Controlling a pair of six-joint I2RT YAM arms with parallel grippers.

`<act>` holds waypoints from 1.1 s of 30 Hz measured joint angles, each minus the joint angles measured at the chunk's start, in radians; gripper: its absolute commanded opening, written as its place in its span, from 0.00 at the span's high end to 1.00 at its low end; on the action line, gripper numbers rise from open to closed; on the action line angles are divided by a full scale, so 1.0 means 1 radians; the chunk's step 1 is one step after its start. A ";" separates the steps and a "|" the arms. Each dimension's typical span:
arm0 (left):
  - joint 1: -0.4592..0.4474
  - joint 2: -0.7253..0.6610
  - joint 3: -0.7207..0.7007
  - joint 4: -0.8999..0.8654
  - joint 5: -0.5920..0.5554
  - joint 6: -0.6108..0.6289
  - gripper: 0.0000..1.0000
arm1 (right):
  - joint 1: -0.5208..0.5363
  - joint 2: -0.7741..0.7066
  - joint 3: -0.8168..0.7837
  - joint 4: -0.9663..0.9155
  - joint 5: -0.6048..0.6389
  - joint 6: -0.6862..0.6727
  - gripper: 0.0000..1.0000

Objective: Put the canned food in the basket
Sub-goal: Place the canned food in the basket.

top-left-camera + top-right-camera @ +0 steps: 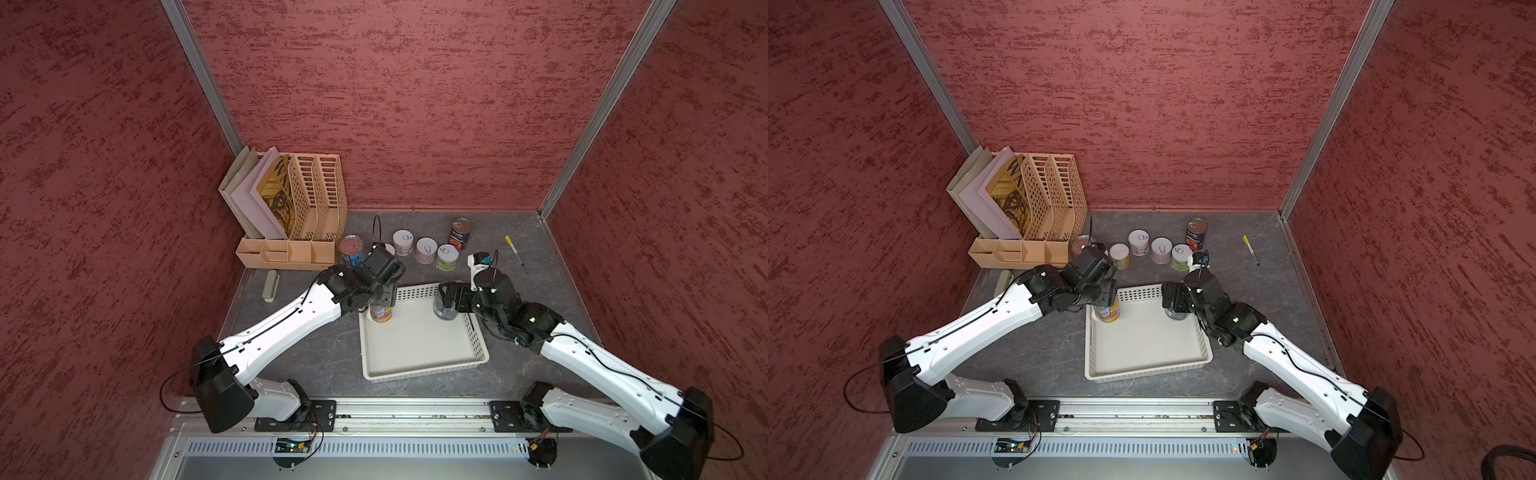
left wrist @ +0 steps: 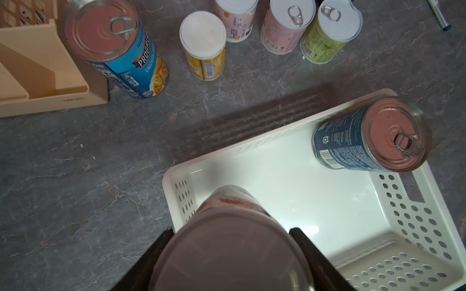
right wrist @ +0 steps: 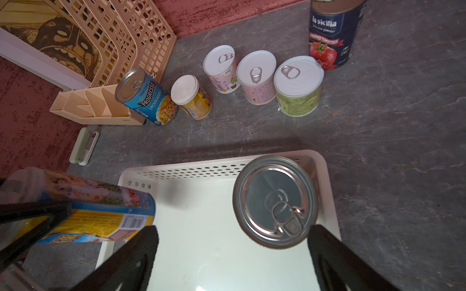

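Observation:
My left gripper holds the orange-and-blue can above the basket's far corner nearest the organizer [image 2: 208, 182], which is empty. Next it will lower the can onto the basket's bottom and let go of it.
The white perforated basket [image 1: 424, 372] [image 1: 1146, 372] lies mid-table. My left gripper [image 1: 381, 303] [image 2: 231, 230] is shut on an orange-and-blue can with a white lid [image 1: 381, 313] [image 3: 100, 209], holding it at the basket's far-left corner; whether the can touches the floor I cannot tell. A blue can [image 1: 444, 313] [image 2: 365, 136] [image 3: 274, 199] stands in the far-right corner. My right gripper [image 1: 446, 301] [image 3: 233, 230] hovers open just above it, holding nothing. Beyond the basket stand several cans: blue soup [image 1: 352, 249], yellow [image 1: 1120, 255], two pink [image 1: 403, 242], green [image 1: 447, 257], tomato [image 1: 460, 233].
A beige slotted file organizer [image 1: 291, 208] with papers fills the far-left corner. A yellow-capped pen [image 1: 514, 250] lies at the far right. A small pale green object [image 1: 270, 284] lies left of my left arm. Red walls close in three sides.

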 measured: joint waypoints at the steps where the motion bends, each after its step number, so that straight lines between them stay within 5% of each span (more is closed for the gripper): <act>1: 0.001 0.000 -0.018 0.019 0.005 0.001 0.83 | 0.000 0.000 0.000 0.001 0.000 0.000 0.02; 13: 0.113 0.000 -0.180 0.219 0.068 0.045 0.85 | 0.000 0.002 0.000 0.006 0.004 0.000 0.02; 33: 0.129 0.067 -0.209 0.321 -0.004 0.110 0.82 | 0.000 0.011 -0.011 0.008 0.005 0.000 0.02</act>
